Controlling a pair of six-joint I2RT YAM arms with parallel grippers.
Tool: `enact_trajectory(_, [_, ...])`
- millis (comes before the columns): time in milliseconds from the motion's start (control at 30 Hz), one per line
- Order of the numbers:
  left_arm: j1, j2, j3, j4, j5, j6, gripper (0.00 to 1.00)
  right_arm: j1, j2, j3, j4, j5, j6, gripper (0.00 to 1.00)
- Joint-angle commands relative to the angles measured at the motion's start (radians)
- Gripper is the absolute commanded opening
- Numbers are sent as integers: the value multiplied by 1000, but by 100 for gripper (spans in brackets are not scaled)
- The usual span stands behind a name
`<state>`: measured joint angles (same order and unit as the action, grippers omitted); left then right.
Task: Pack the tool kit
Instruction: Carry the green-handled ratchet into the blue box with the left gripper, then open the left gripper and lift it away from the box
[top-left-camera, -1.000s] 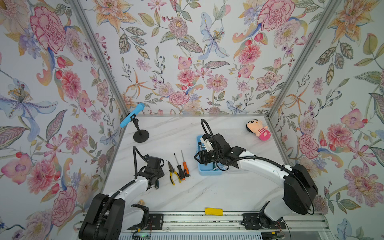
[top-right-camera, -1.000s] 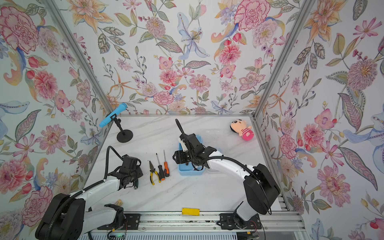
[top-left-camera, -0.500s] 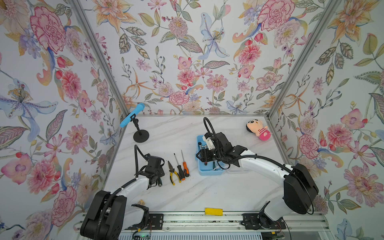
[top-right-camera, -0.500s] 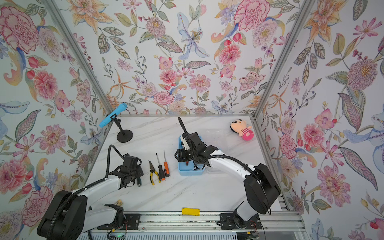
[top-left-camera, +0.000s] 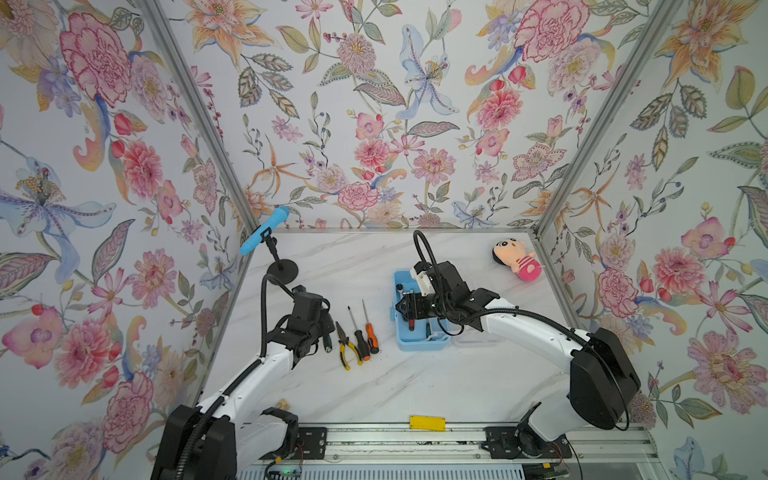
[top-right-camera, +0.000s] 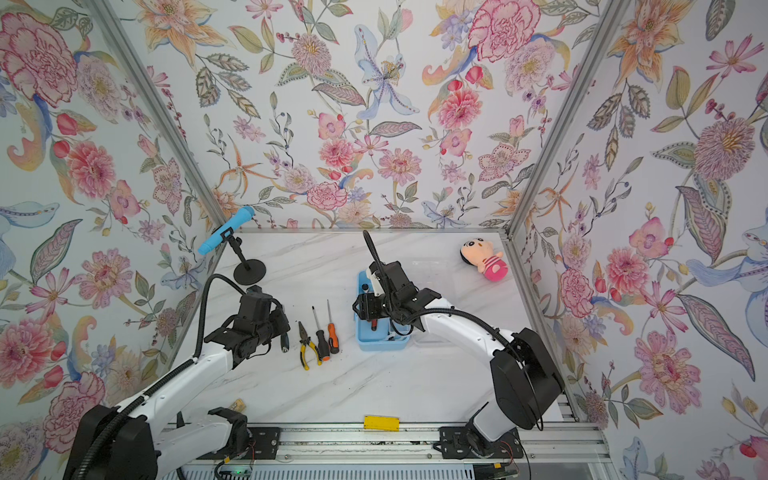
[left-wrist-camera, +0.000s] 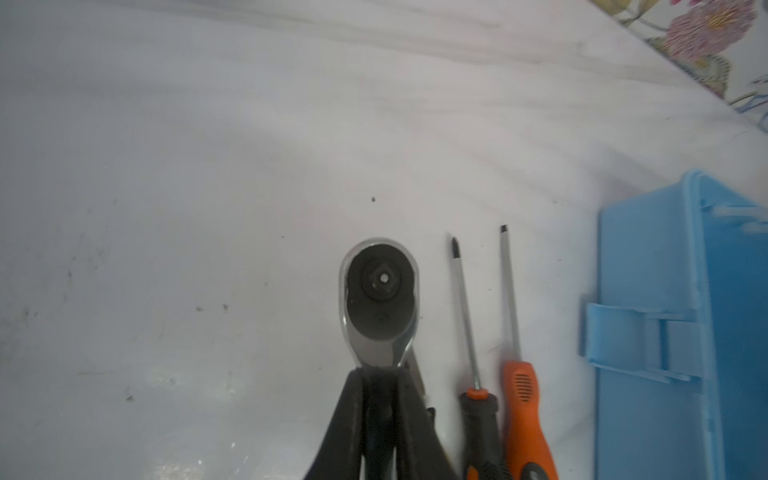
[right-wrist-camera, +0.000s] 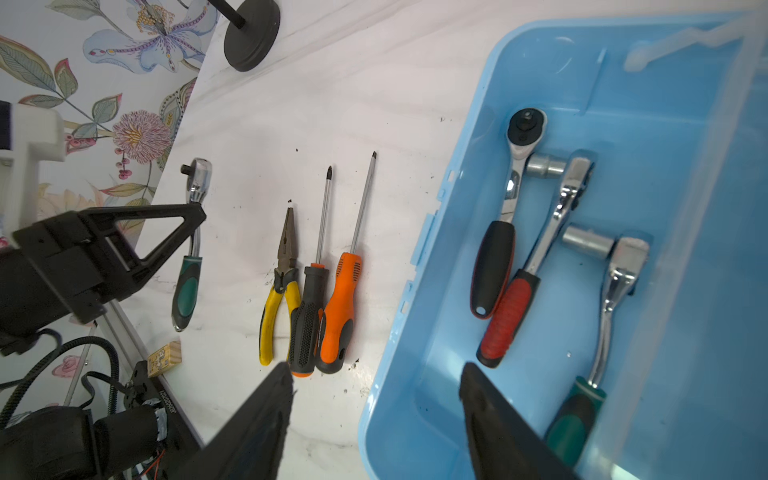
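I will next move my left gripper over the screwdrivers to the free strip (top-left-camera: 420, 327) beyond them, between the box's red and green ratchets. Then I will lower the handle and let it go.
The light-blue tool kit box (top-left-camera: 420, 345) (top-right-camera: 383, 343) stands open mid-table, its clear lid (right-wrist-camera: 706, 166) laid to one side. Three ratchets (right-wrist-camera: 509, 320) lie inside it. My right gripper (right-wrist-camera: 374, 378) (top-left-camera: 401, 309) hangs open over the box's left wall, holding nothing. Left of the box lie the yellow-handled pliers (top-left-camera: 347, 351) (right-wrist-camera: 278, 299), a black screwdriver (left-wrist-camera: 478, 415) and an orange screwdriver (left-wrist-camera: 525, 415). Further left, my left gripper (left-wrist-camera: 379, 372) (top-left-camera: 322, 322) is shut on the shaft of a green-handled ratchet (left-wrist-camera: 380, 299) (right-wrist-camera: 195, 232).
A blue toy microphone (top-left-camera: 266, 230) on a black stand is at the back left. A pink plush doll (top-left-camera: 517, 259) lies at the back right. A small wooden block (right-wrist-camera: 164, 359) sits near the front rail. Flowered walls close three sides.
My left gripper has shut on the green-handled ratchet and lifted it off the table. The right gripper has barely moved.
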<state>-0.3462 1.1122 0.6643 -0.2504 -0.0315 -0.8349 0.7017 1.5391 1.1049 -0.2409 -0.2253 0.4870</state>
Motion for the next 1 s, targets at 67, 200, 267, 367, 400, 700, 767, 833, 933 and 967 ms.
enact_trajectory(67, [-180, 58, 210, 35, -23, -56, 0, -46, -101, -25, 29, 10, 18, 65])
enact_trajectory(200, [-333, 227, 372, 118, -52, -64, 0, -120, -164, -49, 28, 10, 31, 65])
enact_trajectory(267, [-380, 331, 452, 145, -54, -64, 0, -138, -192, -62, 28, 7, 33, 65])
enact_trajectory(367, [-413, 471, 531, 191, -37, -73, 0, -160, -233, -80, 16, 5, 29, 65])
enact_trajectory(400, [-416, 511, 548, 204, -31, -80, 0, -166, -246, -87, 10, 5, 27, 65])
enact_trajectory(700, [-416, 747, 680, 250, 21, -97, 0, -196, -303, -126, -2, 0, 18, 65])
enact_trajectory(767, [-418, 783, 691, 264, 35, -107, 0, -199, -302, -129, -2, -2, 19, 65])
enact_trajectory(833, [-418, 820, 705, 267, 42, -115, 0, -199, -300, -132, -1, -2, 17, 65])
enact_trajectory(933, [-418, 862, 720, 267, 44, -119, 0, -202, -304, -134, -3, -5, 16, 65])
enact_trajectory(967, [-418, 874, 727, 262, 46, -122, 0, -203, -304, -137, -3, -4, 15, 65])
